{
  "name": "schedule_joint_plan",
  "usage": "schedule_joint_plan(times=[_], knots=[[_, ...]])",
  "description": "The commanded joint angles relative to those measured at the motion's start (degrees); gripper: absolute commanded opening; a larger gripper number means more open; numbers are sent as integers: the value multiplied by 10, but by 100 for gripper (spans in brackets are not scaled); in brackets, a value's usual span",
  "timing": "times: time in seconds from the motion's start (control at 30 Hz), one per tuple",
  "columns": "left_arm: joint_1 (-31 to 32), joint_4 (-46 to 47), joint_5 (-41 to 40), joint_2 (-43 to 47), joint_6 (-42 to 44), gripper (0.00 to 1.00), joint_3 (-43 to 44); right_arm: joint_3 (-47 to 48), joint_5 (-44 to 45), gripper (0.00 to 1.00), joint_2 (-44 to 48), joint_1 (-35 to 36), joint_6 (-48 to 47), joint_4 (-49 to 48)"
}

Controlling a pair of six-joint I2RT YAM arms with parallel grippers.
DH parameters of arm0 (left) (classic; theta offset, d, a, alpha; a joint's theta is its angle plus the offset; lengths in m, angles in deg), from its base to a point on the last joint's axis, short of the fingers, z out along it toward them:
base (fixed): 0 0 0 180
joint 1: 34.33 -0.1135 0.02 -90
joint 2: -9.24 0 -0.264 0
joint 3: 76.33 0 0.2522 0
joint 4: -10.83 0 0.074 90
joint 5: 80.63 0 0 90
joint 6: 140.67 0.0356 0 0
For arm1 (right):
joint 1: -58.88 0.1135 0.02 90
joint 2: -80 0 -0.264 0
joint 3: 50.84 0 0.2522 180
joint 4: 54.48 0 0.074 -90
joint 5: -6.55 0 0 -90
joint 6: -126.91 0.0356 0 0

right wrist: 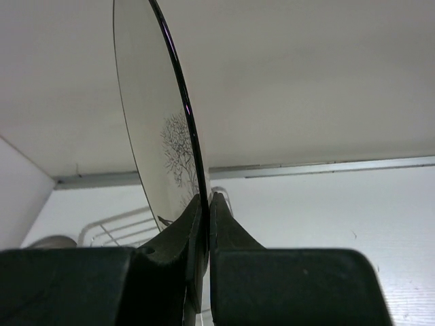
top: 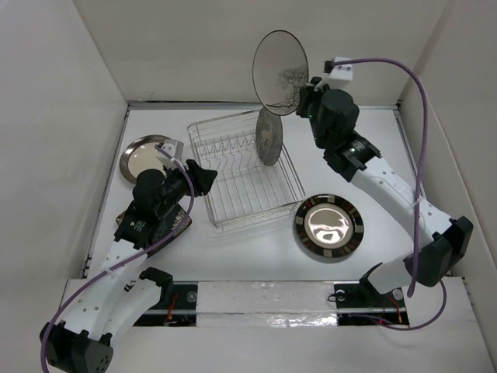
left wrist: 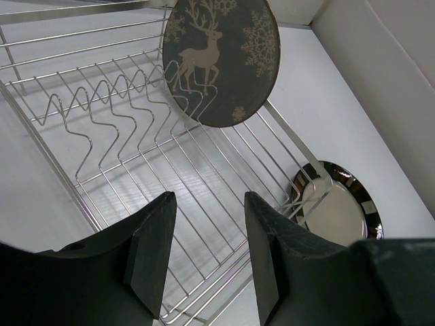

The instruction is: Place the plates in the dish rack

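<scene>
My right gripper has the beige plate and should carry it left in the top view, then down beside the reindeer plate, where the rack's wires are empty.
The silver wire dish rack (top: 233, 194) sits mid-table. A dark round plate with a reindeer (top: 269, 136) stands upright in its prongs. My right gripper (top: 304, 99) is shut on the rim of a beige plate with a dark rim (top: 280, 72) and holds it upright, high above the rack's far right corner. In the right wrist view, the pads (right wrist: 197, 214) pinch that plate (right wrist: 146, 115). My left gripper (top: 206, 177) is open and empty at the rack's left edge. In the left wrist view, it (left wrist: 207, 234) looks over the rack (left wrist: 122, 129) and the reindeer plate (left wrist: 221, 58).
A shiny steel plate (top: 144, 155) lies at the far left. A dark plate with a chequered rim (top: 327, 225) lies right of the rack, also in the left wrist view (left wrist: 336, 207). A square dark plate (top: 183, 221) lies partly hidden under my left arm. White walls surround the table.
</scene>
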Motion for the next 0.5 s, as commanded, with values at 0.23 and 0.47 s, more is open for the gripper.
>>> schedule_joint_plan(times=[0.23, 0.47], knots=[[2, 16, 14, 19, 3, 42, 20, 147, 79, 0, -121, 63, -57, 31], [2, 18, 14, 27, 3, 42, 18, 155, 110, 0, -161, 63, -43, 49]])
